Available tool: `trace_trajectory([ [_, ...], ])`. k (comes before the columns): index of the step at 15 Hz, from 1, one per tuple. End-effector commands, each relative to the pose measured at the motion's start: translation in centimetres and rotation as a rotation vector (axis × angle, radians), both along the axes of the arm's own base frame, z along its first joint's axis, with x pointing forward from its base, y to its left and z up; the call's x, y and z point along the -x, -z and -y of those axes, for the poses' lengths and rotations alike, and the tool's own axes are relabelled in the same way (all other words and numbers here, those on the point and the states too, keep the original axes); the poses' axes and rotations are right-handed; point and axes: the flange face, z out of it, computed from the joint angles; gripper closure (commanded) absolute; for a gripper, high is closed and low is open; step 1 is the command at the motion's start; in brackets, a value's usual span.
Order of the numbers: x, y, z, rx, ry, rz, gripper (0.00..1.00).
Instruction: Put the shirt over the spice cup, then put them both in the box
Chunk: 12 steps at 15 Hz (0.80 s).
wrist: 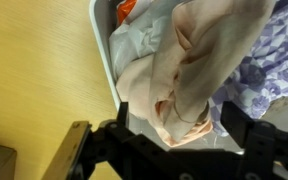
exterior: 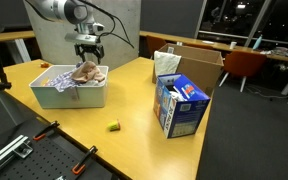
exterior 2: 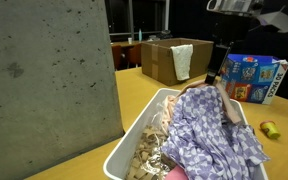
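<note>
My gripper should stay over the bin and close next on the peach shirt's top fold [exterior: 88, 67] [wrist: 178, 109], because that fold is already between its fingers.
A peach shirt [exterior: 87, 71] lies bunched on top of a heap of clothes in a white bin [exterior: 46, 96]. It fills the middle of the wrist view [wrist: 199, 60]. My gripper [exterior: 88, 54] is right above it, and also shows in an exterior view [exterior 2: 216, 72]. In the wrist view its fingers [wrist: 184, 125] stand wide apart with a fold of the shirt between them. A small yellow-green cup [exterior: 113, 126] lies on the table in front of the bin, seen only in the exterior views [exterior 2: 270, 129]. The open cardboard box [exterior: 199, 62] stands at the far side of the table [exterior 2: 159, 62].
A blue carton [exterior: 179, 106] [exterior 2: 249, 76] stands next to the cardboard box. A purple checked cloth [exterior 2: 222, 135] and other clothes fill the bin [exterior 2: 134, 140]. A white cloth [exterior: 166, 64] hangs over the box's edge. A grey panel [exterior 2: 44, 80] stands beside the bin.
</note>
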Motion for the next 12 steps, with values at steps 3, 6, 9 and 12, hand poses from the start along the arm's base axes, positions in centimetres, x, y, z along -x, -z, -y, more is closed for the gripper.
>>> trace_trajectory([
  [3,-1.4,-0.2,0.1,-0.013,-0.027,-0.023,0.55],
  [6,-2.1,0.0,0.7,-0.025,-0.044,-0.029,0.77],
  [9,-3.2,0.7,1.3,-0.039,-0.072,-0.055,1.00],
  [12,-3.7,1.0,1.7,-0.055,-0.094,-0.079,1.00],
])
